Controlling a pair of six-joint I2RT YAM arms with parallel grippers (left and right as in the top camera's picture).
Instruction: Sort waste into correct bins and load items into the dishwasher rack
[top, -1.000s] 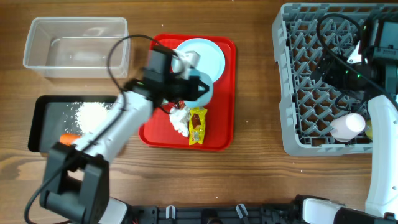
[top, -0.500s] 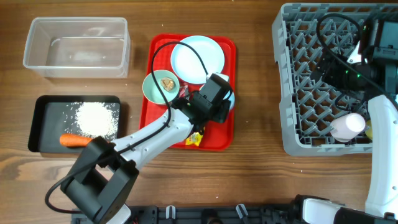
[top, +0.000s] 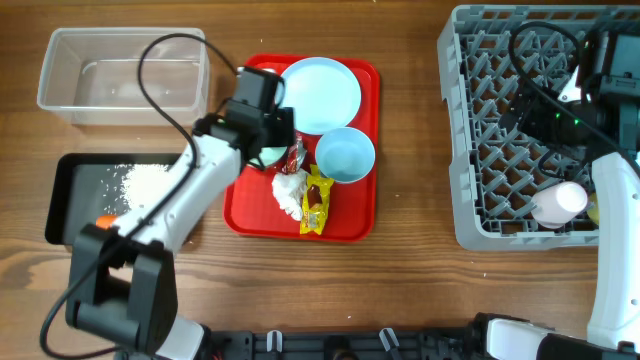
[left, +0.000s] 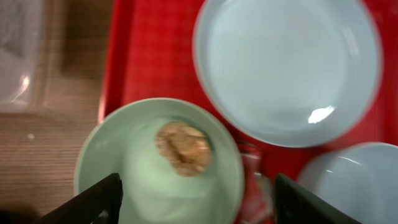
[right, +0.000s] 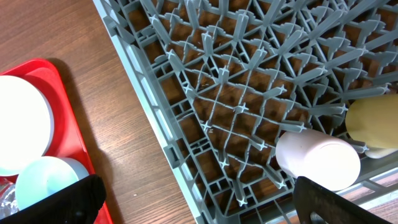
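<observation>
The brown lump (left: 182, 146) is clear of the pale green bowl's rim by the red wrapper. My left gripper will go down with its fingers on both sides of the bowl's rim and close.
My left gripper (left: 199, 205) hangs open over a pale green bowl (left: 161, 171) with a small brown lump (left: 182, 146) in it, one finger on each side of the bowl and neither touching it. The bowl stands on the red tray (top: 355, 225), beside the pale blue plate (top: 320, 95), a blue bowl (top: 345, 155), a red wrapper (top: 296, 153), a white tissue (top: 290, 190) and a yellow wrapper (top: 317, 200). My right gripper (right: 199, 208) stands open and empty above the near left corner of the dishwasher rack (top: 500, 150). In the rack lie a pinkish-white cup (right: 317, 158) and a yellow cup (right: 373, 121).
The black tray (top: 70, 200) at the left holds white grains (top: 150, 180) and an orange carrot (top: 105, 222), partly under my left arm. Behind it stands the clear tub (top: 120, 75). Bare wood lies between the red tray and the rack.
The left gripper let go of the blue bowl on the tray's right side, opened, and swung back left over the green bowl. The right arm has not moved.
</observation>
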